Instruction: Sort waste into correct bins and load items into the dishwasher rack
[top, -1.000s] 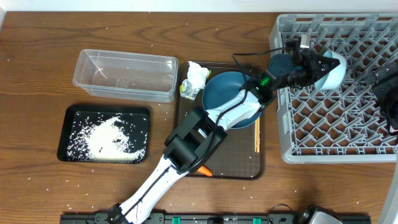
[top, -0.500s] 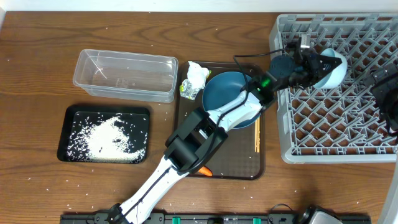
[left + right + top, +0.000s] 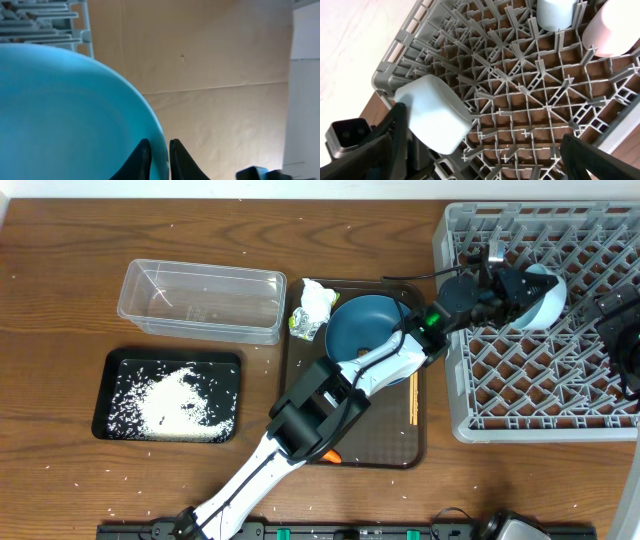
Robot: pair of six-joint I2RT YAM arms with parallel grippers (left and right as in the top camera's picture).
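Note:
The robot will next carry the cup outward with its left gripper, over empty pegs along the rack's far edge, and let go of the cup's rim there.
My left gripper reaches over the grey dishwasher rack and is shut on the rim of a small cup with a blue inside. In the left wrist view one finger sits inside the cup and the other outside it. The same cup is held tilted above the rack's pegs in the right wrist view. My right gripper hovers open over the rack's right side. The dark-blue plate, chopsticks and wrapper lie on the brown tray. A carrot peeks from under the left arm.
A clear tub stands at the back left. In front of it a black tray holds rice, with loose grains on the table. A pale vessel and a pinkish one stand on the rack.
My left gripper has carried the cup a little to the right, further over the rack. The right arm has not moved.

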